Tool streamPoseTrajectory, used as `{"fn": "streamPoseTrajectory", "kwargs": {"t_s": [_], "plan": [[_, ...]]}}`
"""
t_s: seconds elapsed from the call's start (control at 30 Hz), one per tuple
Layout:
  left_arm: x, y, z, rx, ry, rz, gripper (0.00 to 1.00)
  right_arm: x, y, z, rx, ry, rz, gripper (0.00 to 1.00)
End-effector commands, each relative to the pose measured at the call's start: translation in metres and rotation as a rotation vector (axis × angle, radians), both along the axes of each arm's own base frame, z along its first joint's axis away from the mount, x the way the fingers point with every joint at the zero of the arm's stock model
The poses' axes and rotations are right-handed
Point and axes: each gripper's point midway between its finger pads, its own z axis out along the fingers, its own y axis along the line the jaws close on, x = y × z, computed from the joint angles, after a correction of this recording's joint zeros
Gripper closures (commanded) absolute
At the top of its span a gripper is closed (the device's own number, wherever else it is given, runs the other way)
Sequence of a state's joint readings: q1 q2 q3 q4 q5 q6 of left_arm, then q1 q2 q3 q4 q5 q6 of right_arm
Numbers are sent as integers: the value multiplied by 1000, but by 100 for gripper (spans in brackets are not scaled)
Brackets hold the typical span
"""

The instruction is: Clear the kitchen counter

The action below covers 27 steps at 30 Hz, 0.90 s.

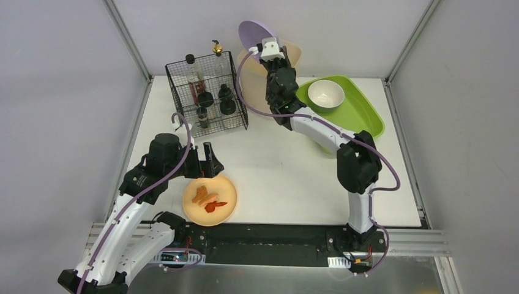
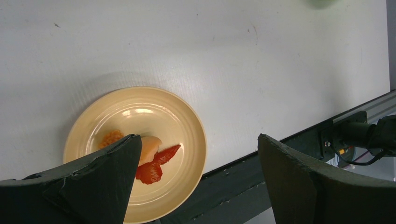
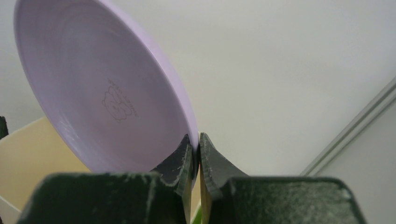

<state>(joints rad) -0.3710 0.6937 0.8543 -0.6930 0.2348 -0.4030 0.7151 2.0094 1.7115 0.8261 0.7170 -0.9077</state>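
The tray has room beside the bowl, so the robot's right gripper should next swing right in the top view to the green tray below, lower the plate and release it.
The white kitchen counter [image 1: 281, 171] holds a yellow plate [image 1: 210, 199] with orange and red food scraps near its front edge. My left gripper [image 1: 207, 160] is open and empty, just above the plate's far-left rim; the left wrist view shows the plate [image 2: 140, 116] between and below the fingers. My right gripper [image 1: 264, 48] is shut on the rim of a lilac plate [image 1: 254, 32], held up tilted at the back of the counter. In the right wrist view the lilac plate [image 3: 102, 88] stands on edge, its rim pinched between the pads.
A black wire rack [image 1: 205, 92] with several bottles stands at the back left. A green tray [image 1: 361, 113] at the back right holds a white bowl [image 1: 325, 94]. A beige container [image 1: 294, 55] sits behind the right gripper. Metal frame posts stand at the corners.
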Motion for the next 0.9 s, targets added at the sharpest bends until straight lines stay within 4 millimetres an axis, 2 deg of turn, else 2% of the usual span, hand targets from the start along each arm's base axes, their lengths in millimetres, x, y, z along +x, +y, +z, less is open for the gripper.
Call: {"fn": "streamPoseTrajectory", "kwargs": {"t_s": [0.0, 0.1, 0.27, 0.33, 0.47, 0.63, 0.77, 0.87], "plan": [[4, 0, 3, 1, -26, -8, 1, -49, -52, 86, 242, -127, -26, 100], [3, 0, 3, 0, -29, -9, 1, -66, -70, 93, 294, -107, -27, 100], [3, 1, 3, 1, -27, -7, 1, -88, -104, 84, 404, -30, -16, 100], [3, 0, 3, 0, -26, -9, 1, -98, -123, 85, 460, -4, -19, 100], [3, 0, 4, -2, -32, -11, 1, -108, -157, 75, 521, 84, -65, 100], [2, 0, 5, -6, -35, -13, 1, -114, -196, 46, 536, 251, -156, 100], [2, -2, 4, -10, -25, -20, 1, -118, -232, 11, 610, 392, -236, 100], [2, -3, 4, -12, -21, -25, 1, -130, -255, -15, 688, 495, -285, 100]]}}
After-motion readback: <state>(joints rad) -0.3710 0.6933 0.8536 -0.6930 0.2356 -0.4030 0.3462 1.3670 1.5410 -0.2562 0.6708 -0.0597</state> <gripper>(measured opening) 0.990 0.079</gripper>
